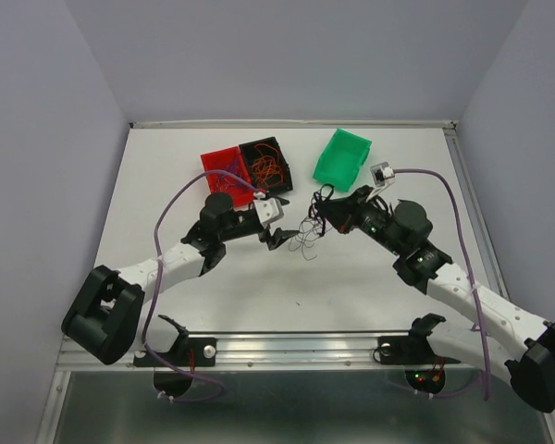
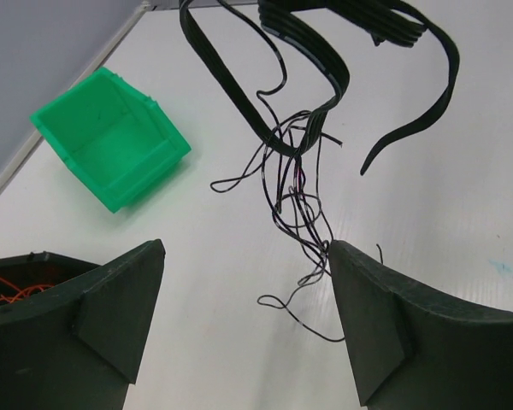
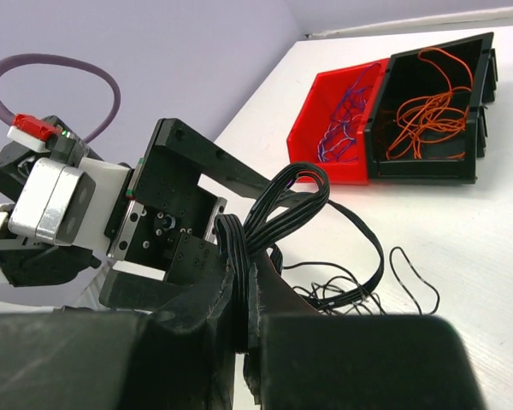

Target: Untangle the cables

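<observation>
The right gripper carries the flat black cables outward and then down into the empty green bin point(image 1: 342, 159) next and releases them, since the other bins already hold wires.
My right gripper point(image 1: 326, 215) is shut on a bundle of flat black cables point(image 3: 278, 209), pinched between its pads point(image 3: 248, 295) and looping up out of them. Thin black strands point(image 1: 305, 236) hang from the bundle down to the table. In the left wrist view these strands point(image 2: 297, 201) dangle just ahead of my open left gripper point(image 2: 244, 256), brushing its right fingertip point(image 2: 346, 265), with nothing between the jaws. My left gripper point(image 1: 277, 236) sits just left of the strands. Purple wires lie in a red bin point(image 3: 338, 128), orange wires in a black bin point(image 3: 427, 111).
The red bin point(image 1: 222, 166) and black bin point(image 1: 270, 159) stand side by side behind my left gripper. An empty green bin point(image 1: 342, 155) stands at the back right and also shows in the left wrist view point(image 2: 111, 149). Walls enclose the white table point(image 1: 259, 296).
</observation>
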Controlling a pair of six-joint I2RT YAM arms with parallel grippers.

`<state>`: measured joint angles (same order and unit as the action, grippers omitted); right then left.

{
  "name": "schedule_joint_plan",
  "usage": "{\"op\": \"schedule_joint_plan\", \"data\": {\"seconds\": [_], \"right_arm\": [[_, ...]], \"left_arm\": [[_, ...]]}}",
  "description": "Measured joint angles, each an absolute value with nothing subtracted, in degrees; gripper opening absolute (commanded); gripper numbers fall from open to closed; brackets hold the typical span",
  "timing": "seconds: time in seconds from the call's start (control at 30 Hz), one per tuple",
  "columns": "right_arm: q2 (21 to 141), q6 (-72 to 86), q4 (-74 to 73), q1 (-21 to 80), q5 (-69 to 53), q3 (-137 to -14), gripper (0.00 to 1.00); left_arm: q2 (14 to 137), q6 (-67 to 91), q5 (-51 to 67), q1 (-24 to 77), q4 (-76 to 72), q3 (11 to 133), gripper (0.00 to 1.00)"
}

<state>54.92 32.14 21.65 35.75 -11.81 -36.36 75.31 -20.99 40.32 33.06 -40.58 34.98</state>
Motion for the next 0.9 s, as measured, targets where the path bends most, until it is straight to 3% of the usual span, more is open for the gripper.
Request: {"op": "schedule_joint_plan", "data": {"seconds": [0.23, 0.33, 0.37, 0.43, 0.77, 0.83, 0.9], "right_arm": [[56.3, 33.1, 22.4, 35.7, -13.6, -37.2, 0.01], [56.9, 33.6, 23.0, 35.7, -14.6, -37.3, 0.0], [57.1, 33.9, 23.1, 35.7, -14.9, -37.3, 0.01], [57.1, 34.1, 23.2, 35.7, -15.2, -37.3, 0.01], [54.4, 31.4, 18.0, 35.7, -6.3, -46.3, 0.08], [52.9, 29.7, 17.3, 35.8, -0.9, -50.4, 0.01], [51.4, 28.3, 17.3, 35.8, 4.0, -52.4, 0.01]], "left_arm": [[75.6, -21.0, 40.3, 35.1, -41.7, 35.0, 0.85], [79.2, -20.9, 39.7, 36.8, -41.8, 36.6, 0.54], [80.5, -21.1, 38.9, 37.3, -41.8, 37.1, 0.29], [82.1, -21.2, 37.9, 37.9, -41.4, 37.9, 0.01], [88.1, -22.7, 26.7, 38.5, -40.6, 41.8, 0.0], [89.4, -22.9, 25.1, 38.3, -40.1, 42.2, 0.0], [90.6, -23.0, 24.0, 38.1, -39.2, 42.3, 0.0]]}}
